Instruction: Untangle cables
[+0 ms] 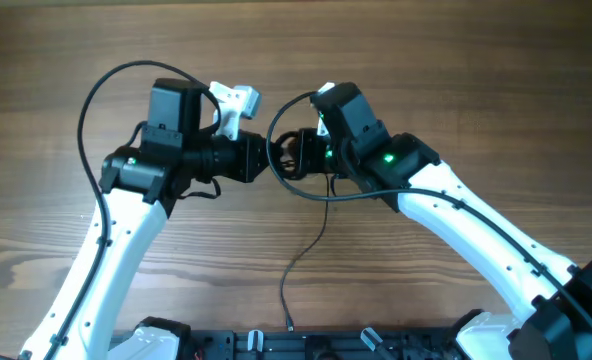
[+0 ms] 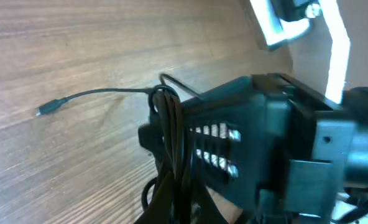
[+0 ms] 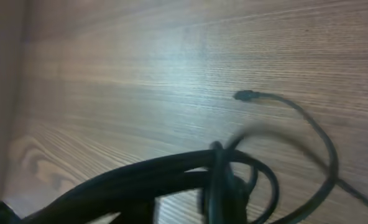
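Observation:
My left gripper has the bundle of cords between its fingers, and the right gripper crowds it. I will pull the bundle to the left in the overhead view next, then release it.
The cables are thin black cords bunched in loops between my two grippers at the table's middle. One strand trails toward the front edge. My left gripper is shut on the bundle. In the left wrist view the cords rise from its dark fingers, and a loose strand ends in a small plug on the wood. My right gripper faces the left one at the same bundle. Its view shows blurred cords, a loop and a plug end; its jaws are hidden by the blur.
The right arm's black wrist housing fills much of the left wrist view, close to the bundle. A thick black arm cable arcs over the left arm. A black rail runs along the table's front edge.

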{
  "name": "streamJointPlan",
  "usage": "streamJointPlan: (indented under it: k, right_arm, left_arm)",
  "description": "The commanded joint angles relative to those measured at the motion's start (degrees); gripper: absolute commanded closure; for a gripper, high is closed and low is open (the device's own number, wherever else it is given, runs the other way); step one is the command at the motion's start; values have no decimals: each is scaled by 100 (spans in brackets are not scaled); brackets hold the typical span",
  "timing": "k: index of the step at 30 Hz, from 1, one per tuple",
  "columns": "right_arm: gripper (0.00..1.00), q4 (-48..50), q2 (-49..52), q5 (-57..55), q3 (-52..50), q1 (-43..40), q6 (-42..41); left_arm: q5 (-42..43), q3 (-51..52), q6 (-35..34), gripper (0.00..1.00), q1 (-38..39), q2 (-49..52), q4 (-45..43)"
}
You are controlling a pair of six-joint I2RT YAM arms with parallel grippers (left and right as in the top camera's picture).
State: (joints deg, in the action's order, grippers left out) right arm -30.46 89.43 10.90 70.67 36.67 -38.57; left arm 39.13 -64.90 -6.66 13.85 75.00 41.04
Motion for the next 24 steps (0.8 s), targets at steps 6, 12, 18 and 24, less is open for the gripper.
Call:
streamJointPlan:
  k: [6, 12, 18, 24]
  right_arm:
    - [0, 15, -686, 949, -87, -1440, 310]
    - [17, 31, -800, 2474, -94, -1322, -389]
    - [36, 369, -452, 2441, -94, -505, -1613]
    - [50, 820, 72, 3467, -98, -442, -3716]
  left_arm:
    - [-1971, -131, -2629, 96, -212, -448, 28]
    - [-2837, -131, -5541, 96, -212, -448, 31]
    - [-2583, -131, -3698, 96, -157, -450, 26]
    - [-2677, -131, -2500, 96, 505, -450, -374]
